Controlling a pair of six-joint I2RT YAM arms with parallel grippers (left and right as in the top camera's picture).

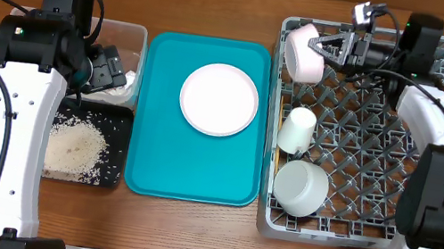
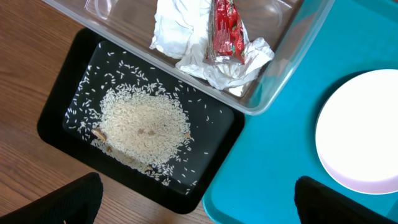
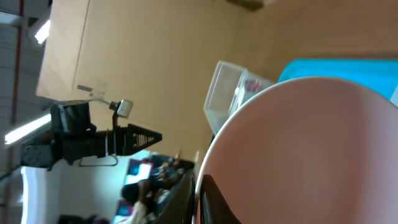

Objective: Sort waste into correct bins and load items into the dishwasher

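My right gripper should next lower the pale pink cup into the empty rack corner (image 1: 299,89) below it, beyond the small white cup, and release the pink cup's rim, since that corner lies below my gripper.
My right gripper (image 1: 325,49) is shut on the rim of the pale pink cup (image 1: 304,52), holding it on its side over the far left corner of the grey dishwasher rack (image 1: 356,242). That cup (image 3: 298,149) fills the right wrist view, one finger inside the rim and one outside. A small white cup (image 1: 298,130) and a white bowl (image 1: 299,186) sit upside down in the rack. The round plate (image 1: 218,99) lies on the teal tray (image 1: 154,149). My left gripper (image 1: 109,69) hangs open and empty over the bins.
The clear tub (image 2: 280,81) holds crumpled tissue (image 2: 180,31) and a red wrapper (image 2: 227,31). In front of it the black tray (image 2: 68,106) holds a heap of rice (image 2: 143,124). In the left wrist (image 2: 74,202) view, the black tray's corner and the teal tray's edge show between the open fingers.
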